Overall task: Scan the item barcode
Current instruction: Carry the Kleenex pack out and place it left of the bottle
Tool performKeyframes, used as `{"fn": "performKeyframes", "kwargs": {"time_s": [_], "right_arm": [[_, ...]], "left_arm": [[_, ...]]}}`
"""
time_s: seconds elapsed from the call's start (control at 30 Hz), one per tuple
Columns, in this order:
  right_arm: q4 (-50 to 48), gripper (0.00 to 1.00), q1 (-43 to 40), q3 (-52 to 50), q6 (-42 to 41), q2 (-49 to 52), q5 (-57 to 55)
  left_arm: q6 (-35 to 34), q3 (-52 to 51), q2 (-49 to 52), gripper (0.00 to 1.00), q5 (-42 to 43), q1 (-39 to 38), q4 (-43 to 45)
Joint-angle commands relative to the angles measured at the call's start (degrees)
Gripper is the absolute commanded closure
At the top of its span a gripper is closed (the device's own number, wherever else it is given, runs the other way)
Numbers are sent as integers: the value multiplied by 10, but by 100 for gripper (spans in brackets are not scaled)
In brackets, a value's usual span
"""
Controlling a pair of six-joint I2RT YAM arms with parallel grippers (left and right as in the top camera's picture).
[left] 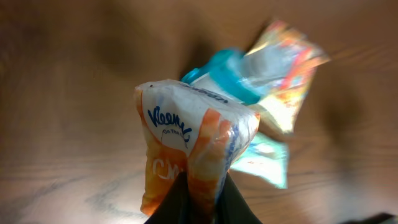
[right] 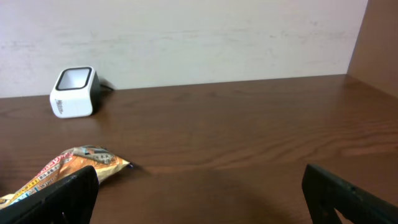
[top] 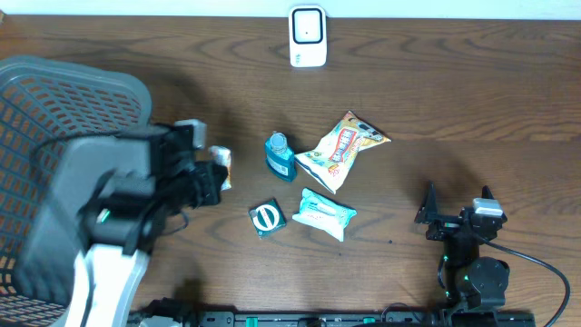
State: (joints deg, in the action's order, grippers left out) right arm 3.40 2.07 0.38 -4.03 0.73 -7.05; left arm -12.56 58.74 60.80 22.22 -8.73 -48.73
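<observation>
The left gripper lowers to the bare table beside the blue bottle and the small green packet next and releases the tissue pack [top: 221, 162] there.
My left gripper [top: 215, 175] is shut on an orange and white Kleenex tissue pack [top: 221, 162], held above the table left of the other items. In the left wrist view the pack [left: 193, 140] fills the middle, pinched at its lower end between the dark fingers of the gripper [left: 200, 200]. No barcode shows on it. The white scanner [top: 308, 36] stands at the table's far edge and shows in the right wrist view too, scanner [right: 73, 92]. My right gripper [top: 457, 213] rests open at the front right, with nothing between the fingers of the gripper [right: 199, 202].
A blue bottle [top: 280, 154], a snack bag [top: 342, 148], a pale wipes pack [top: 325, 213] and a small green packet [top: 267, 218] lie mid-table. A grey basket [top: 54, 100] stands at the left edge. The snack bag [right: 68, 168] lies by my right gripper's left finger.
</observation>
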Motion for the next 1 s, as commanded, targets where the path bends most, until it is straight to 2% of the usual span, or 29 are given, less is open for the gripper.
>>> {"fn": "performKeyframes", "kwargs": {"time_s": [0.0, 0.07, 0.17, 0.33, 0.53, 0.8, 0.83, 0.87, 0.9, 0.93, 0.97], "right_arm": [[3, 1, 6, -1, 5, -2, 1], [3, 1, 6, -1, 5, -2, 1], [3, 1, 6, -1, 5, -2, 1], [3, 1, 6, -1, 5, -2, 1], [3, 1, 6, -1, 5, -2, 1], [3, 1, 6, -1, 5, -2, 1], [3, 1, 6, -1, 5, -2, 1], [3, 1, 6, -1, 5, -2, 1], [3, 1, 6, -1, 5, -2, 1], [3, 1, 6, -1, 5, -2, 1], [3, 1, 6, -1, 5, -2, 1]], "left_arm": [[-32, -4, 76, 92, -98, -39, -2], [-52, -4, 128, 93, -139, -63, -1], [-120, -4, 203, 92, -201, -89, 4], [-157, -4, 296, 92, -195, -123, 43], [-158, -4, 324, 92, -189, -148, 78], [-130, -4, 325, 86, -204, -147, 108], [-130, -4, 325, 83, -203, -147, 108], [-130, -4, 325, 75, -203, -147, 109], [-130, -4, 325, 61, -203, -147, 109], [-130, -4, 325, 41, -203, -147, 109], [-130, -4, 325, 30, -203, -147, 108]]}}
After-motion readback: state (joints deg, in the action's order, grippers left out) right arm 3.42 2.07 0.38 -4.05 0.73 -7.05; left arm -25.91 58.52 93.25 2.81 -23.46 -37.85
